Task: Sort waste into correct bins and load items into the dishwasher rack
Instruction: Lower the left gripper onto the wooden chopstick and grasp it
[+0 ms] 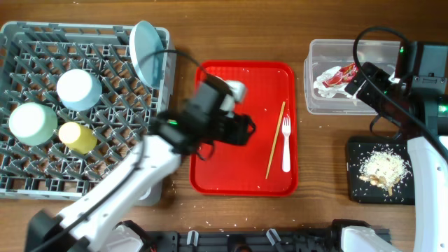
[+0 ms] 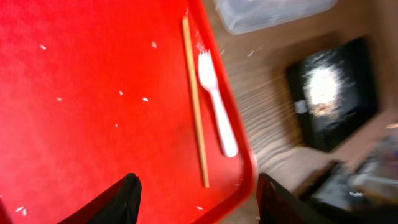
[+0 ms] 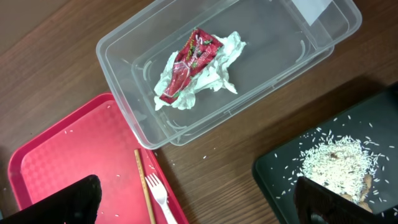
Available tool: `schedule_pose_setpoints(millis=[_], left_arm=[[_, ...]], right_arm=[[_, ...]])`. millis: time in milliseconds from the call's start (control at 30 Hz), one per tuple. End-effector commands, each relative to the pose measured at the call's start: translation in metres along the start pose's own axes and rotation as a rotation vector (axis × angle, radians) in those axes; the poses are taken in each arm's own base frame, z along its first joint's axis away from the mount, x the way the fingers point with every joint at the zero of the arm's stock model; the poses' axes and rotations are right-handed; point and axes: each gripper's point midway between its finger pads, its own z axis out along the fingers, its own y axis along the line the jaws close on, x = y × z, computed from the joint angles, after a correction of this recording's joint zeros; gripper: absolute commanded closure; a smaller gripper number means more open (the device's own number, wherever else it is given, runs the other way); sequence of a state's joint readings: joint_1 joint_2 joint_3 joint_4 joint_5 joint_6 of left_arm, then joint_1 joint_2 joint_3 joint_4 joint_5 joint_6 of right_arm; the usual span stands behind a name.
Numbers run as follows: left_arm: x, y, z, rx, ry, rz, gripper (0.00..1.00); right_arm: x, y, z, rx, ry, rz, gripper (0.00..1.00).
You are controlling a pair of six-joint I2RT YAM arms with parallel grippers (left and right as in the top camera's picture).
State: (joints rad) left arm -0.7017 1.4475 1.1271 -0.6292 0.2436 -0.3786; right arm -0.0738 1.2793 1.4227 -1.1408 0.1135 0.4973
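My left gripper lowers to the right in the overhead view to the chopstick's middle next, because the chopstick (image 1: 268, 171) (image 2: 204, 176) still lies on the red tray and my left gripper is empty.
The grey rack (image 1: 14, 183) on the left holds the blue plate (image 1: 145, 52) on edge, the blue bowl (image 1: 78, 89), the green bowl (image 1: 32, 123) and the yellow cup (image 1: 77, 137). The chopstick (image 1: 275, 140) and white fork (image 1: 285, 143) lie side by side on the red tray (image 1: 238, 168). My left gripper (image 2: 198, 199) is open and empty above the tray, left of the chopstick (image 2: 194, 99) and fork (image 2: 217, 112). The red wrapper with white paper (image 3: 193, 59) lies in the clear tub (image 3: 261, 68). Rice scraps (image 3: 336, 162) lie on the black tray (image 3: 292, 168). My right gripper (image 3: 199, 205) is open and empty, high above the tub's near side.
Loose rice grains are scattered on the red tray and on the wooden table around the black tray (image 1: 360, 190). The right arm and its cables cross above the clear tub (image 1: 329, 47). A dark rail runs along the table's front edge (image 1: 280, 241).
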Motion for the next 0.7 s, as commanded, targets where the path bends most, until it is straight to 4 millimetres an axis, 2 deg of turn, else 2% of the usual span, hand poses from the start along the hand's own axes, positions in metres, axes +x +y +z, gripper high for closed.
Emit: schedule_pose_setpoints(millis=[0, 67, 133, 167, 233, 300, 400, 600, 667], left_arm=[[0.012, 0.020, 0.046, -0.168, 0.042, 0.049, 0.46], [0.029, 0.011, 0.071, -0.166, 0.096, 0.085, 0.46], [0.042, -0.007, 0.089, -0.141, 0.116, 0.139, 0.47], [0.045, -0.015, 0.094, -0.126, 0.113, 0.158, 0.53], [0.045, -0.028, 0.105, -0.111, 0.082, 0.170, 0.56], [0.039, -0.024, 0.116, -0.157, 0.034, 0.129, 0.56], [0.042, -0.019, 0.135, -0.162, 0.030, 0.050, 0.60], [0.043, -0.005, 0.152, -0.217, 0.018, 0.057, 0.58], [0.047, -0.005, 0.157, -0.218, 0.027, 0.062, 0.46]], right_arm=[[-0.001, -0.003, 0.003, 0.019, -0.003, 0.003, 0.00], [-0.001, -0.003, 0.003, 0.019, -0.003, 0.003, 0.00], [-0.001, -0.003, 0.003, 0.019, -0.003, 0.003, 0.00], [-0.001, -0.003, 0.003, 0.019, -0.003, 0.003, 0.00], [-0.001, -0.003, 0.003, 0.019, -0.003, 0.003, 0.00], [-0.001, -0.003, 0.003, 0.019, -0.003, 0.003, 0.00], [-0.001, -0.003, 0.003, 0.019, -0.003, 0.003, 0.00], [-0.001, -0.003, 0.003, 0.019, -0.003, 0.003, 0.00], [-0.001, -0.003, 0.003, 0.019, -0.003, 0.003, 0.00]])
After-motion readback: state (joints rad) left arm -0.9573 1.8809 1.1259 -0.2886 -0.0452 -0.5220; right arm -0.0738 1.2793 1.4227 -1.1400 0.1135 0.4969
